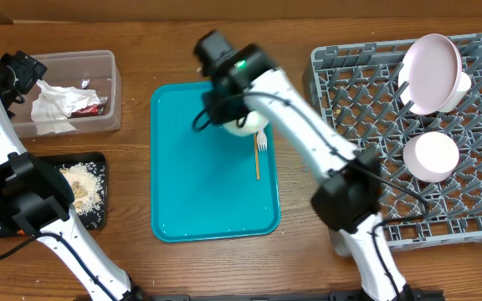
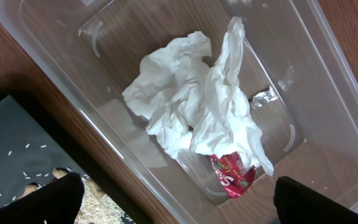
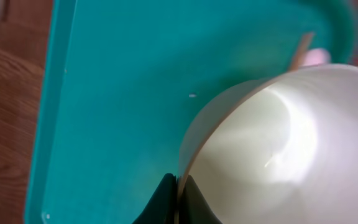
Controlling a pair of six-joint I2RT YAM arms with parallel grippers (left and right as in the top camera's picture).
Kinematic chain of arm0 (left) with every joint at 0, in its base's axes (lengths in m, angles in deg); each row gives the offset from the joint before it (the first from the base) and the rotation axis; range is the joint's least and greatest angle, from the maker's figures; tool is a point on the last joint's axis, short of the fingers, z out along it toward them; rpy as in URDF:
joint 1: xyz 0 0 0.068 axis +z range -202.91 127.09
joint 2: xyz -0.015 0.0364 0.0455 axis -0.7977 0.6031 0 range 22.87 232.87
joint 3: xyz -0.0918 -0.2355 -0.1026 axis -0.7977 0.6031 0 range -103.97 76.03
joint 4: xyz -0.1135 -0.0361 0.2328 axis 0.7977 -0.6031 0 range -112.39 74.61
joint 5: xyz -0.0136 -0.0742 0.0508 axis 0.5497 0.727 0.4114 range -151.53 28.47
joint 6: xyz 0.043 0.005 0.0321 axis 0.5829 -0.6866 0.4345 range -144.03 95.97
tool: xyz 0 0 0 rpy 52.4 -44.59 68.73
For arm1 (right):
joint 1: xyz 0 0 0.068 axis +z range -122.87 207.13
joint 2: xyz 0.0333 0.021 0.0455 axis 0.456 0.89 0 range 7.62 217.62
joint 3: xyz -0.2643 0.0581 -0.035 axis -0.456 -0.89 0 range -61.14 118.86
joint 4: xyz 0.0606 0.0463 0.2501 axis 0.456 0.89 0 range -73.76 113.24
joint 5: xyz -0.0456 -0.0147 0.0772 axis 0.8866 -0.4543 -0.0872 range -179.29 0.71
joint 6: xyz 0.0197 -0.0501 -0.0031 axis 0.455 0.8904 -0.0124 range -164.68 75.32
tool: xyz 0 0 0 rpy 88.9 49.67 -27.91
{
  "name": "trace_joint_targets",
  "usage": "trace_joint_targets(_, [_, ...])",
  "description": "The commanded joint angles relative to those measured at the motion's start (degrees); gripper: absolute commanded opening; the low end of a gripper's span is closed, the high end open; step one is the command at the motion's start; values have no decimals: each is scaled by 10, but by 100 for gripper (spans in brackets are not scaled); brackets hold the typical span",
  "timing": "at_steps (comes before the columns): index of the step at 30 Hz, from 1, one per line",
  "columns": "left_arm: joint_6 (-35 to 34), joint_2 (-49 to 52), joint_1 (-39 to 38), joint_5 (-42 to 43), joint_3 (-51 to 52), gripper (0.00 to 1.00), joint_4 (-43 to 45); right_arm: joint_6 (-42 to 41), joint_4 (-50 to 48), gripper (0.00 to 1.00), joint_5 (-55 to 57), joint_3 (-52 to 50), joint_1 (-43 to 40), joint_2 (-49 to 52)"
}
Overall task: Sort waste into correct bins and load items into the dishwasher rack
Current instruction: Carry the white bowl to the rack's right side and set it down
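Observation:
Empty rack wires lie beyond the bowl, right of my right gripper in the overhead view, so I should lift, carry, tilt and release the bowl (image 1: 243, 127) there.
My right gripper (image 3: 178, 186) is shut on the thin rim of a small white bowl (image 3: 278, 143), one finger inside and one outside. The bowl (image 1: 243, 127) hangs over the top right part of the teal tray (image 1: 207, 192), under the right gripper (image 1: 224, 113). A white fork (image 1: 260, 140) and a wooden stick (image 1: 256, 157) lie partly beneath it. My left gripper (image 2: 179, 190) hangs open over the clear tub (image 2: 55, 68), which holds crumpled napkins (image 2: 191, 106) and a red wrapper (image 2: 232, 174). The grey rack (image 1: 366, 109) at the right carries a plate (image 1: 429, 63) and a bowl (image 1: 430, 155).
The black tray (image 1: 94, 213) with beige food scraps (image 1: 82, 184) lies at the near left, below the clear tub (image 1: 99, 63). My right arm crosses from the rack's near left corner up over the teal tray. A white dish edge (image 1: 460, 84) shows behind the plate.

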Motion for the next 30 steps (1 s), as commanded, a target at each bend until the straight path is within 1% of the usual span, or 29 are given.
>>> trace_joint_targets(1, [-3, -7, -4, -8, 2, 100, 1, -7, 16, 4, 5, 30, -76, -122])
trace_joint_targets(5, [-3, -7, -4, -8, 2, 100, 0, -7, 45, 4, -7, 30, -210, -212])
trace_joint_targets(8, [-3, -7, -4, -8, 2, 100, 1, 3, 64, 4, -59, 30, -324, -259])
trace_joint_targets(9, [-3, -7, -4, -8, 2, 100, 0, 15, 70, 4, -93, 30, -367, -271])
trace_joint_targets(10, [-3, -7, -4, -8, 2, 100, 0, 42, 79, 4, -164, 30, -444, -283])
trace_joint_targets(11, [-3, -7, -4, -8, 2, 100, 1, 88, 97, 4, -278, 29, -536, -285])
trace_joint_targets(14, [-3, -7, -4, -8, 2, 100, 0, 162, 121, 4, -449, 12, -664, -282])
trace_joint_targets(15, [-3, -7, -4, -7, 2, 100, 0, 200, 127, 4, -518, -5, -714, -282])
trace_joint_targets(17, [-3, -7, -4, -8, 2, 100, 0, 249, 133, 4, -604, -42, -780, -282])
trace_joint_targets(20, [-3, -7, -4, -8, 2, 100, 0, 306, 133, 4, -677, -114, -845, -282])
trace_joint_targets(21, [-3, -7, -3, -8, 2, 100, 0, 338, 130, 4, -703, -150, -863, -282])
trace_joint_targets(23, [-3, -7, -3, -8, 2, 100, 0, 375, 116, 4, -742, -208, -881, -282])
trace_joint_targets(24, [-3, -7, -3, -8, 2, 100, 0, 397, 94, 4, -771, -257, -888, -282])
trace_joint_targets(26, [-3, -7, -3, -8, 2, 100, 0, 410, 57, 4, -796, -309, -892, -282])
trace_joint_targets(27, [-3, -7, -3, -8, 2, 100, 0, 410, 11, 4, -814, -355, -891, -282])
trace_joint_targets(30, [-3, -7, -3, -8, 2, 100, 0, 409, -94, 4, -836, -436, -890, -282])
